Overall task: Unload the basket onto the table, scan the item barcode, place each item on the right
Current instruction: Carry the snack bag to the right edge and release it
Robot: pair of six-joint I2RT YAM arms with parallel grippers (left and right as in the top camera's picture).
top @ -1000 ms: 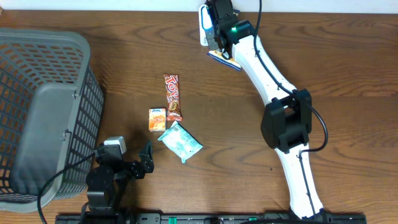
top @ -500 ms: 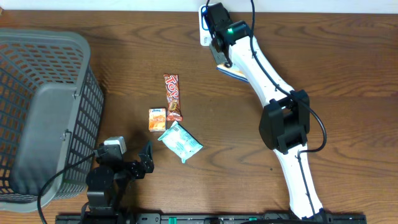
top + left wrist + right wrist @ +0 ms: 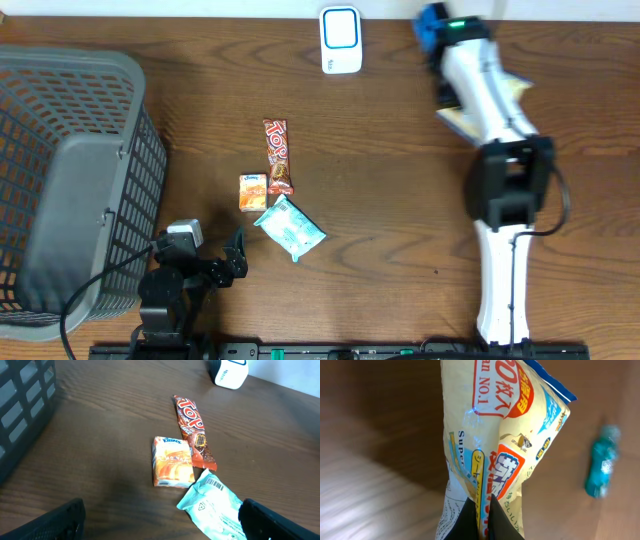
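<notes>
The bare tabletop is below my right gripper and to its right in the overhead view, so I will swing the yellow snack bag that way, lower and release.
My right gripper is shut on the lower edge of a yellow snack bag with red, orange and blue print, held above the table. From overhead the bag peeks out on both sides of the right forearm at the back right, and the gripper itself is hidden under the arm. The white scanner with a blue face stands uncovered at the back centre, to the left of the bag. Down at the front left, my left gripper is open and empty.
A red Top chocolate bar, an orange Kleenex pack and a teal pouch lie mid-table, just ahead of the left gripper. A grey mesh basket fills the left side. A blurred teal thing lies beyond the bag.
The right arm has swung right with the snack bag, away from the scanner, which now shows in full. The left arm has not moved.
</notes>
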